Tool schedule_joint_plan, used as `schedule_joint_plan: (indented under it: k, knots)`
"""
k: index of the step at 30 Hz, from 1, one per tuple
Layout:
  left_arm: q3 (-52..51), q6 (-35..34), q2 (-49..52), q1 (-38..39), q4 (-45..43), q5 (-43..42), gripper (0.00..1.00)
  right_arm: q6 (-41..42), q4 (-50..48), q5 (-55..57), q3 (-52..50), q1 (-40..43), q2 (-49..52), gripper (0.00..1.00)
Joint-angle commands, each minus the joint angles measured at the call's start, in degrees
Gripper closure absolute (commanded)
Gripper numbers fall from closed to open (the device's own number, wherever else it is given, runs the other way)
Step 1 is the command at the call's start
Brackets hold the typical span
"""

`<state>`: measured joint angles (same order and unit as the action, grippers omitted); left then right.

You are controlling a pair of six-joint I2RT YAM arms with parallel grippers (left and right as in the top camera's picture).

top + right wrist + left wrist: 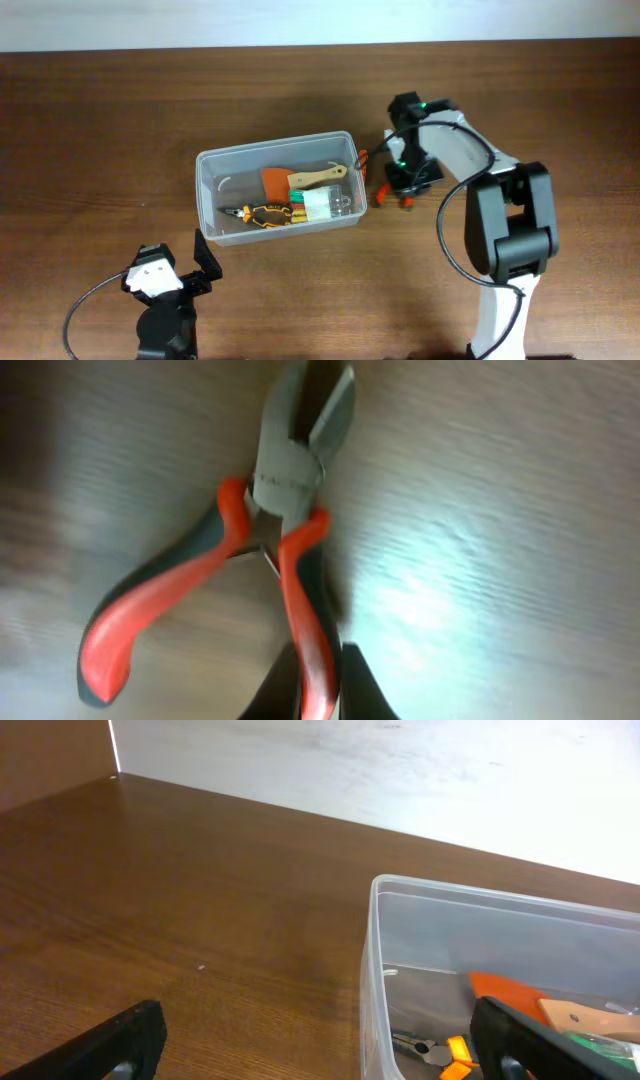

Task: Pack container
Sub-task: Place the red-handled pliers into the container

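The container's bare bottom shows by the scraper's orange blade. My right gripper will next lift the cutters over the container's side, past the scraper's wooden handle (318,179), then lower and release them there.
The clear plastic container (205,195) sits mid-table and holds an orange scraper with a wooden handle (318,179), yellow-handled pliers (262,214) and a small clear box (322,204). It also shows in the left wrist view (375,960). My right gripper (402,185) is just right of the container, shut on one handle of the red-and-grey cutters (285,480), which are close above the table. In the right wrist view my fingers (318,685) pinch the right handle. My left gripper (185,268) is open and empty near the container's front left corner.
The wooden table (100,130) ends at a white wall along the far edge. The right arm's cable loops over the table right of the container.
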<state>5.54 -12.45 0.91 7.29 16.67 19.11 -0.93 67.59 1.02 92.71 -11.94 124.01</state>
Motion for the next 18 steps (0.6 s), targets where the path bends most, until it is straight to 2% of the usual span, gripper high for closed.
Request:
schedule_joint_plan:
  k: [1, 5, 8, 11, 15, 16, 18]
  knots:
    - [-0.2, 0.5, -0.2, 0.2, 0.0, 0.2, 0.01, 7.0, 5.6, 10.7, 8.6, 2.3, -6.4, 0.94]
    - [-0.2, 0.5, -0.2, 0.2, 0.0, 0.2, 0.01, 5.3, 10.0, 7.1, 18.3, 0.7, -13.9, 0.94]
    - [-0.2, 0.5, -0.2, 0.2, 0.0, 0.2, 0.01, -5.1, 8.4, -3.8, 23.2, -3.7, -19.3, 0.96]
    - [-0.2, 0.5, -0.2, 0.2, 0.0, 0.2, 0.01, -10.6, 4.4, -9.7, 23.8, -9.2, -21.8, 0.96]
    - [-0.2, 0.5, -0.2, 0.2, 0.0, 0.2, 0.01, -18.1, -0.3, -11.2, 22.9, -17.5, -20.1, 0.96]
    - [-0.2, 0.5, -0.2, 0.2, 0.0, 0.2, 0.01, -22.5, -1.7, -11.2, 22.4, -20.4, -18.4, 0.96]
    - [-0.2, 0.5, -0.2, 0.2, 0.0, 0.2, 0.01, -38.2, -2.7, -11.1, 22.1, -25.6, -13.3, 0.96]
